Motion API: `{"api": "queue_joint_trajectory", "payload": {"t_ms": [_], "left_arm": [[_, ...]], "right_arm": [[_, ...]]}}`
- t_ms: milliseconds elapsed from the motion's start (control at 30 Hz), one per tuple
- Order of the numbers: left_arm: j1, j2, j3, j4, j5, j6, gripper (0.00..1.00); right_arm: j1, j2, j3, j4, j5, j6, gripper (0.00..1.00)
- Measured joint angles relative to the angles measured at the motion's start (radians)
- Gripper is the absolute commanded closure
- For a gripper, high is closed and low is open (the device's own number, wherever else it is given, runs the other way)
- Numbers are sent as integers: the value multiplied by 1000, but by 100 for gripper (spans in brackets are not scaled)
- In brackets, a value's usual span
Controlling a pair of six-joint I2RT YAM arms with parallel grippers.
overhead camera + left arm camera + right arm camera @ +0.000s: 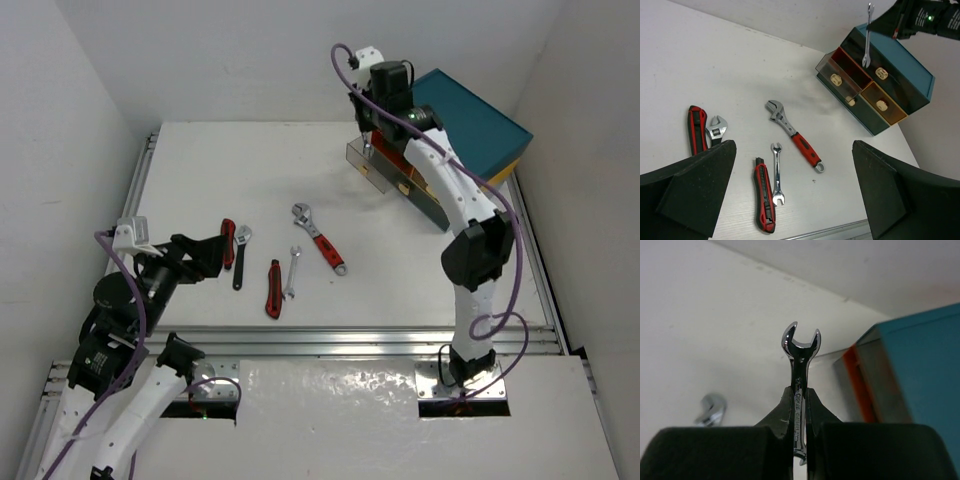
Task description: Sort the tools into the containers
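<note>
The smoky drawer's open top [382,163] [828,382] is below my right gripper, slightly right in the top view, so the gripper should next move that way and lower the spanner inside.
My right gripper [799,392] is shut on a slim silver spanner [800,357] and holds it upright above the pulled-out smoky drawer [372,165] of the teal-topped chest [470,120]. The held spanner also shows in the left wrist view [867,35]. Only [852,67] the smoky [880,97] drawer is pulled out. On the table lie a second spanner [292,272], a red-handled adjustable wrench [320,240], a red-and-black tool [273,289], a dark-handled adjustable wrench [240,257] and another red-and-black tool [228,243]. My left gripper [208,256] is open and empty beside these.
The chest stands at the table's far right corner, by the wall. A metal rail [350,343] runs along the near table edge. White walls close in the left, back and right sides.
</note>
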Motion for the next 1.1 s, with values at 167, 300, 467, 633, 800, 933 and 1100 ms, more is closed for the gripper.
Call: {"api": "queue_joint_trajectory", "payload": {"t_ms": [167,300,467,633,800,933,1100], "left_arm": [[0,17,-1,0,3,0,0],[0,27,-2,0,4,0,0],[0,30,-3,0,8,0,0],[0,36,-5,1,11,0,0],[0,53,-5,1,10,-4,0],[0,175,8,-4,12,-19,1],[-34,484,11,46,55,-95,1]], "right_arm": [[-71,98,105,24,10,-100,100],[-108,140,101,43,9,-147,100],[-130,181,51,85,10,-178,100],[-132,207,-5,100,11,-179,89],[-132,167,-141,114,37,-132,38],[-130,74,-229,75,51,-75,31],[-102,-125,-286,43,51,-7,30]]}}
